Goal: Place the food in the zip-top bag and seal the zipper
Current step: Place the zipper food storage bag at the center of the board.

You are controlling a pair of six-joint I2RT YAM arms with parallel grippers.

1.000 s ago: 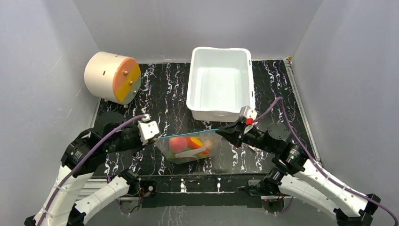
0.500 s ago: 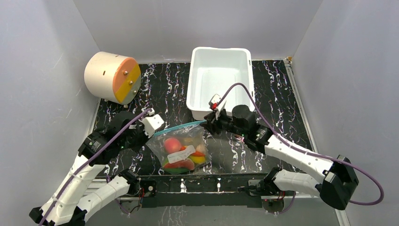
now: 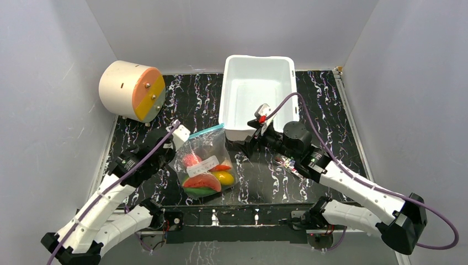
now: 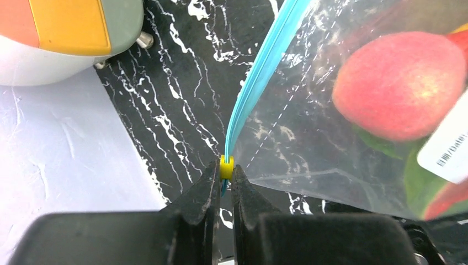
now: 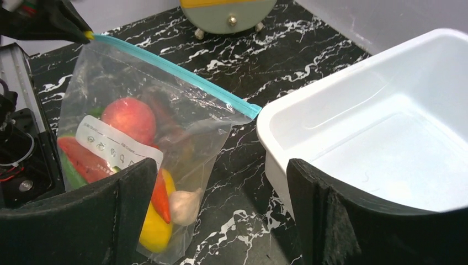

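Observation:
My left gripper is above the black marbled table and will lower the yellow tab [image 4: 226, 166] to it and let go, as the zipper runs flat across the bag's opening.
The clear zip-top bag [image 3: 204, 163] hangs tilted from its left top corner, with the food inside: a red peach [image 5: 128, 118], a yellow piece [image 5: 150, 229], a red chili [image 5: 160, 196], garlic [image 5: 185, 204] and green pieces [image 3: 196, 191]. The teal zipper [image 5: 176, 72] runs as one flat strip across the mouth. My left gripper [image 4: 225, 171] is shut on the yellow tab [image 4: 226, 166] at the zipper's [image 4: 259, 72] left end. My right gripper [image 5: 221, 215] stands open just right of the bag, holding nothing. From above, the left gripper [image 3: 186, 141] and right gripper [image 3: 248, 141] flank the bag.
A white bin [image 3: 258, 96] stands right behind the right gripper, its wall [image 5: 276, 165] close to the right finger. A cream cylinder with an orange and yellow face [image 3: 132, 90] lies at the back left. Grey walls enclose the black marbled table [image 3: 325, 110].
The right gripper carried the zipper's right end left, then opened and let go. The left arm carried the bag left and back, so it now hangs from the left grip alone.

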